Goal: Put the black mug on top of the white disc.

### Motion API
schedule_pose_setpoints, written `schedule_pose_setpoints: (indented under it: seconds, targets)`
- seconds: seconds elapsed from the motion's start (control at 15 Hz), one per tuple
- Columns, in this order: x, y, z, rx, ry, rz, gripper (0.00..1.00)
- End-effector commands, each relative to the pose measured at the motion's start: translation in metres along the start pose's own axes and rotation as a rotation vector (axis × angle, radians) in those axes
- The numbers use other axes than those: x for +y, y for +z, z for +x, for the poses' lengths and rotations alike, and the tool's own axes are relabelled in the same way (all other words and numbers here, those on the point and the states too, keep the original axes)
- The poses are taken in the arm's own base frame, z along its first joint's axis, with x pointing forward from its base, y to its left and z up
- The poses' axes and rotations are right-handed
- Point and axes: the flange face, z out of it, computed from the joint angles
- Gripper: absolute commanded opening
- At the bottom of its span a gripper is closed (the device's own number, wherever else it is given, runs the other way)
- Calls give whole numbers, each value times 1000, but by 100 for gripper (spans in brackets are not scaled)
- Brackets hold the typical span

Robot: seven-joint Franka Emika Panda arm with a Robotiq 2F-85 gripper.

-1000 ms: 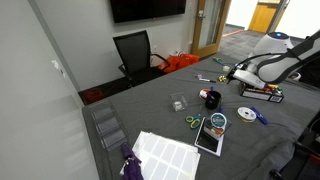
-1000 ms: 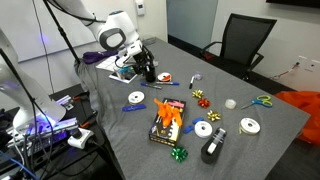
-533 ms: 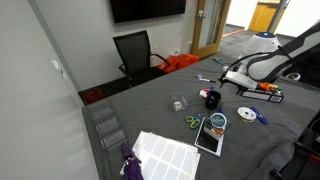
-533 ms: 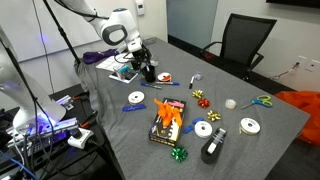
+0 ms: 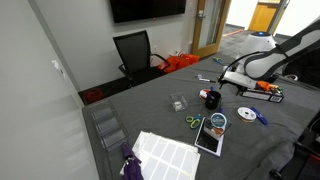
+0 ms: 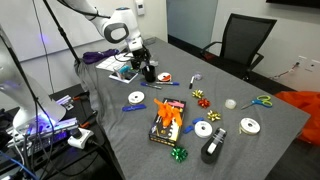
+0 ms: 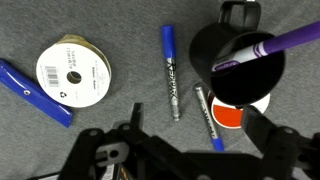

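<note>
The open gripper moves down and outward over the mug's rim on the blue markers' side next. The purple marker leans over the mug's side opposite those markers.
The black mug stands upright with a purple marker in it, at the top right of the wrist view. It partly covers a red and white disc. It also shows in both exterior views. A white ribbon spool disc lies flat to its left, and shows in both exterior views. My gripper is open and empty, hovering above the table just short of the mug.
Blue markers lie between the mug and the spool. More white discs, a box, bows, scissors and a white sheet are spread over the grey table. A black chair stands behind.
The arm has shifted slightly towards the mug. The mug and the discs have not moved. The gripper stays open.
</note>
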Motion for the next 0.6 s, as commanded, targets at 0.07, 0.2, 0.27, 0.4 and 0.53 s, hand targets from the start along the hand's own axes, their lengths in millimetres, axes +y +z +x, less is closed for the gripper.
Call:
schedule_pose_setpoints:
  seconds: [0.07,0.2,0.27,0.4,0.53]
  targets:
    - [-15,12,0,-8,-3,7,100]
    - [-19,17,-1,8,3,-6,100]
    - [-25,20,1,15,2,-18,100]
    - [-17,13,-1,7,1,-5,100]
    - [-23,17,0,17,4,-8,100]
